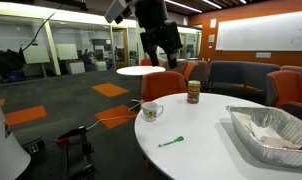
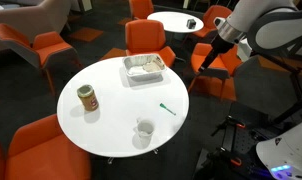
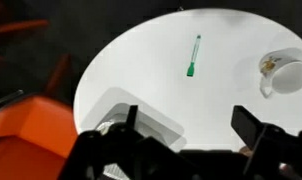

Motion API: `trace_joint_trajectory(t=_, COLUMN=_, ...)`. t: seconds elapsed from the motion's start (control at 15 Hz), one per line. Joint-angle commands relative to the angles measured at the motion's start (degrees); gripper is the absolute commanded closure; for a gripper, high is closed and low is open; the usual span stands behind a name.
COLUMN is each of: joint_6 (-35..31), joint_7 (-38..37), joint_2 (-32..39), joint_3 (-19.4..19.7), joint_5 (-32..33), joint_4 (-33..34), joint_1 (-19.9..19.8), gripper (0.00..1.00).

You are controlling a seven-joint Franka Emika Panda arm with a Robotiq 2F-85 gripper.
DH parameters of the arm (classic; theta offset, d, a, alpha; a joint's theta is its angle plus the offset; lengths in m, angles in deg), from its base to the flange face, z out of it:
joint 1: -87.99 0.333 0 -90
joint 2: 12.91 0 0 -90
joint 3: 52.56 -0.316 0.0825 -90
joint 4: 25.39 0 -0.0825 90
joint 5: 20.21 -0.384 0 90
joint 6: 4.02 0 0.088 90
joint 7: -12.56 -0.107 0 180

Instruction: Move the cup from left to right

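Note:
The cup is below my gripper, to its right in the wrist view, so I will lower the gripper's spread fingers that way, astride the side of the cup's rim facing the pen.
The cup (image 1: 151, 111) is a small white mug with a side handle. It stands upright on the round white table (image 1: 206, 150) near its edge, and it shows in both exterior views (image 2: 143, 132) and at the right edge of the wrist view (image 3: 286, 72). My gripper (image 1: 163, 40) hangs high above the table, well away from the cup, also seen in an exterior view (image 2: 213, 50). Its two fingers are spread apart with nothing between them in the wrist view (image 3: 191, 125).
A brown jar with a light lid (image 1: 194, 93) (image 2: 87, 98), a foil tray (image 1: 276, 132) (image 2: 144, 69) and a green pen (image 1: 171, 141) (image 2: 167, 108) (image 3: 193, 56) lie on the table. Orange chairs (image 2: 141, 40) surround it. A second white table (image 2: 176, 22) stands behind.

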State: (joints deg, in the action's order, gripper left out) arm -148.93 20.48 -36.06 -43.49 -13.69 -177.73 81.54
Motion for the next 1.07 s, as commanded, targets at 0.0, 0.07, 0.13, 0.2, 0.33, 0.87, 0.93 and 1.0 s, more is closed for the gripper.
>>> trace_joint_trajectory(t=0.0, joint_6=0.2, joint_7=0.2, joint_2=0.0, joint_3=-0.4, joint_5=-0.3, joint_4=0.1, joint_1=-0.3, gripper=0.0)
trace_joint_trajectory(t=0.07, joint_6=0.6, joint_7=0.6, joint_2=0.2, joint_3=-0.4, joint_5=-1.2, joint_4=0.2, joint_1=0.5, gripper=0.0)
trace_joint_trajectory(t=0.13, joint_6=0.9, joint_7=0.4, joint_2=0.3, joint_3=-0.8, joint_5=-1.6, joint_4=0.2, joint_1=1.1, gripper=0.0)
trace_joint_trajectory(t=0.2, joint_6=1.1, joint_7=0.4, joint_2=0.5, joint_3=-1.0, joint_5=-2.5, joint_4=0.3, joint_1=1.9, gripper=0.0)
trace_joint_trajectory(t=0.33, joint_6=1.7, joint_7=0.0, joint_2=1.7, joint_3=-2.2, joint_5=-4.6, joint_4=0.3, joint_1=4.2, gripper=0.0)
trace_joint_trajectory(t=0.87, joint_6=-6.9, joint_7=2.3, joint_2=20.8, joint_3=-5.4, joint_5=-22.2, joint_4=4.0, joint_1=13.5, gripper=0.0)
trace_joint_trajectory(t=0.93, joint_6=-9.3, joint_7=2.8, joint_2=24.6, joint_3=-6.1, joint_5=-24.1, joint_4=5.3, joint_1=13.5, gripper=0.0)
trace_joint_trajectory(t=1.0, joint_6=-10.3, joint_7=4.3, joint_2=28.6, joint_3=-7.0, joint_5=-27.0, joint_4=7.4, joint_1=13.3, gripper=0.0)
